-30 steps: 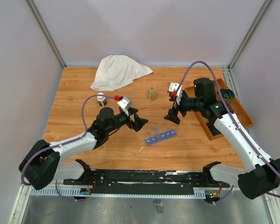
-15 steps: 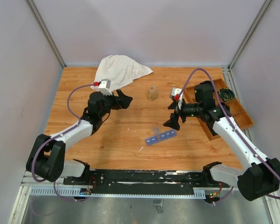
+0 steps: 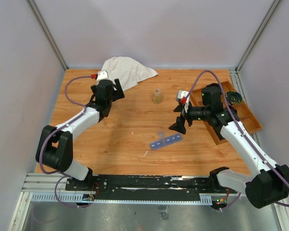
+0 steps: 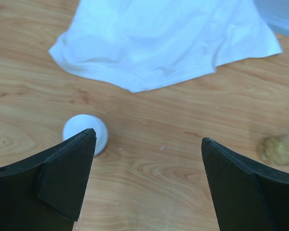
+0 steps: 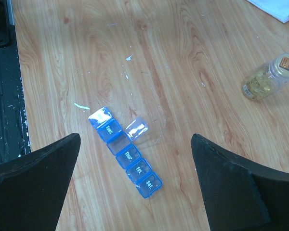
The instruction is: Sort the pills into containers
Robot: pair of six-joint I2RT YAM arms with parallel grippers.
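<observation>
My left gripper should lower left in the wrist view, until its fingers are on both sides of the bottle's white cap.
The blue pill-organizer strip lies flat mid-table, and it also shows in the right wrist view with day labels and one clear lid flipped open. My right gripper hovers open and empty above it. A clear bottle of yellowish pills stands at the far middle. My left gripper is open and empty at the far left. A small white-capped bottle sits just beside its left finger.
A crumpled white cloth lies at the back, just beyond my left gripper. A brown wooden divided tray sits at the right edge under my right arm. Small white specks dot the wood near the organizer.
My left arm has swung from the table's middle to the far left, up to the cloth and white-capped bottle. My right gripper dropped slightly toward the organizer, then held still.
</observation>
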